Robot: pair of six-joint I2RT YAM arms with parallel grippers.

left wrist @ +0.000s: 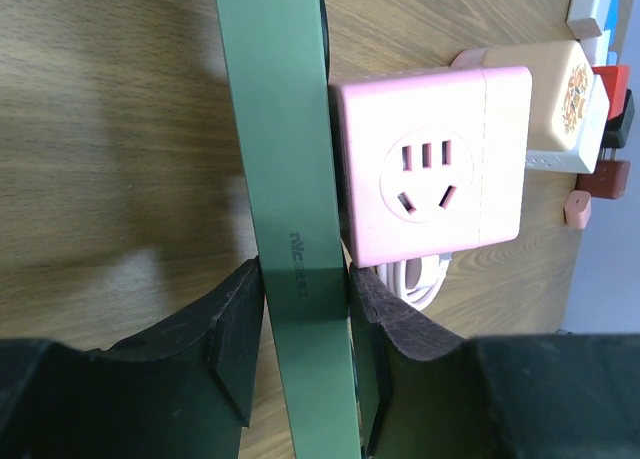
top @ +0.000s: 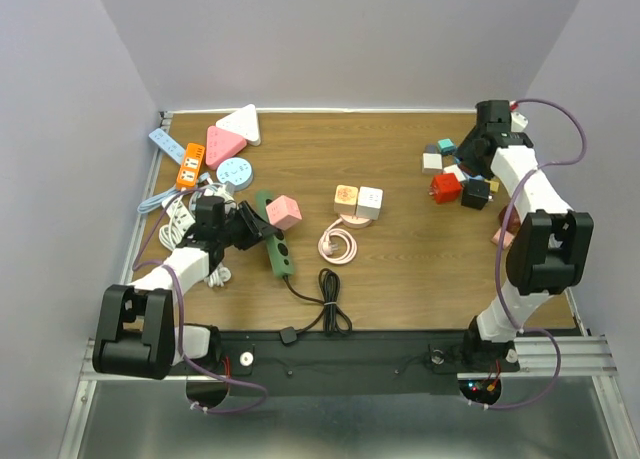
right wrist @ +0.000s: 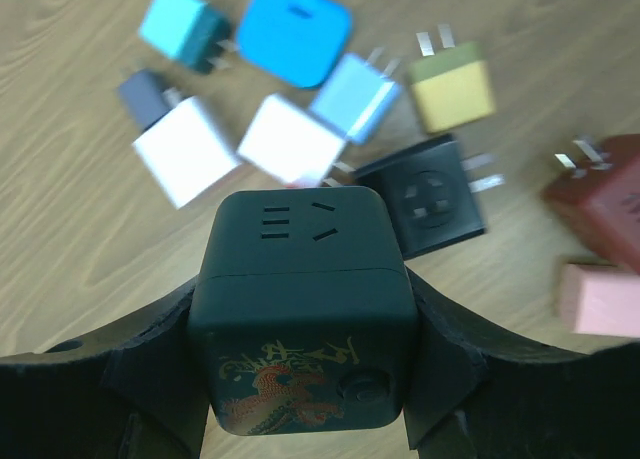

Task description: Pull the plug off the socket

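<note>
I need to move my right gripper back next, then down to the bare tabletop on my side of the black adapter to release the socket, because adapters crowd below it.
A dark green power strip [top: 277,244] lies at the left middle of the table, with a pink cube plug [top: 284,211] seated on its far end. My left gripper [top: 240,229] is shut on the strip, one finger [left wrist: 235,324] on each long side of it. In the left wrist view the strip [left wrist: 290,179] runs up between the pads and the pink cube [left wrist: 430,174] sits just right of it. My right gripper [top: 480,147] is at the far right and is shut on a dark green cube socket with a dragon print [right wrist: 300,309], held above the table.
A pile of loose adapters [top: 455,179] lies below the right gripper; blue [right wrist: 295,29], white [right wrist: 185,159], black [right wrist: 430,209] and yellow [right wrist: 455,79] ones show. Several power strips [top: 215,144] lie back left. Beige and white cubes [top: 357,201] and a pink cable coil [top: 340,244] sit mid-table. A black cable [top: 330,309] loops near the front.
</note>
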